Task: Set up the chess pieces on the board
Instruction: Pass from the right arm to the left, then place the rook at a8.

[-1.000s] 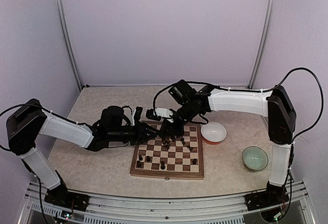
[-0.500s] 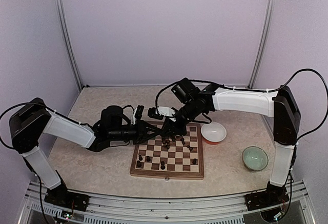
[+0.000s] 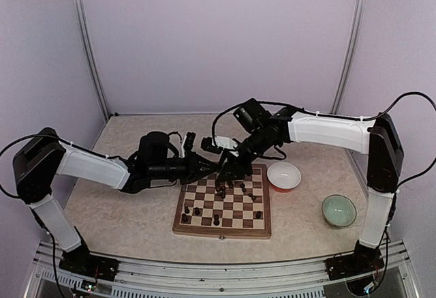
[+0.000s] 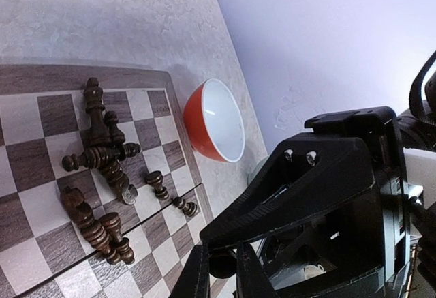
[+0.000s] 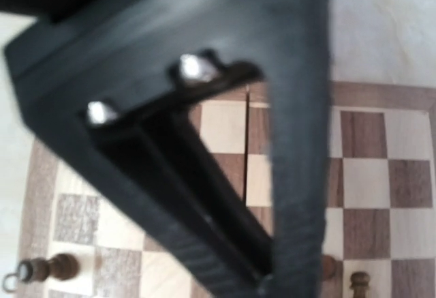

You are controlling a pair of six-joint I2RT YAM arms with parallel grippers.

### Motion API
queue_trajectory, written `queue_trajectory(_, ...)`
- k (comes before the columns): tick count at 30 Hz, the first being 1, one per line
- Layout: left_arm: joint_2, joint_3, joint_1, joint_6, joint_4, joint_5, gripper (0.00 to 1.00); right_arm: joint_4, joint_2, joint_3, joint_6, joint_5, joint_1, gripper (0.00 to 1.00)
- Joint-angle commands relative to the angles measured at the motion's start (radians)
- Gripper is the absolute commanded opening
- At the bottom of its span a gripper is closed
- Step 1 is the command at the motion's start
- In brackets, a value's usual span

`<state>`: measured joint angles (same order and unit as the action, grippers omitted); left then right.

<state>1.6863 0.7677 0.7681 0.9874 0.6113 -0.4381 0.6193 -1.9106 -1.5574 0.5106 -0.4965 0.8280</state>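
Observation:
Next, my left gripper swings to its right in the top view, lowers and releases the piece, since the board's empty near corner square (image 3: 259, 224) lies that way, below it.
The board (image 3: 204, 192) lies at the table's centre. Several dark chess pieces (image 3: 232, 187) lie in a heap on its far half, and a few stand on its near rows (image 3: 197, 211). My left gripper (image 3: 216, 167) is over the board's far edge. In the left wrist view it (image 4: 223, 265) is shut on a round dark chess piece (image 4: 223, 262), with the heap (image 4: 102, 158) on the board (image 4: 27, 155) beyond. My right gripper (image 3: 227, 174) hangs right next to it over the heap. In the right wrist view my left gripper's black finger (image 5: 293, 175) is blurred above the board (image 5: 409, 196).
A bowl, white inside and red outside (image 3: 284, 175), stands just right of the board; it also shows in the left wrist view (image 4: 214, 121). A pale green bowl (image 3: 338, 210) stands nearer on the right. Metal posts and pale walls enclose the table.
My left gripper has risen slightly, and still sits beside the right gripper. The right arm has shifted slightly to the right.

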Motion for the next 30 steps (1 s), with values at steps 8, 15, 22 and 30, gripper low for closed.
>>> queue_trajectory(8,0.027,0.32,0.087,-0.329,-0.552,0.128,0.08,0.103,0.24,0.105,0.05,-0.304,-0.311,0.53)
queue_trajectory(15,0.14,0.573,0.224,-0.472,-0.872,0.251,0.07,-0.111,0.425,0.342,-0.053,-0.249,-0.547,0.53)
queue_trajectory(22,0.287,0.785,0.346,-0.553,-1.075,0.356,0.06,-0.185,0.445,0.433,-0.058,-0.218,-0.604,0.54)
queue_trajectory(30,0.403,0.947,0.43,-0.594,-1.225,0.416,0.06,-0.186,0.433,0.447,-0.038,-0.211,-0.604,0.54)
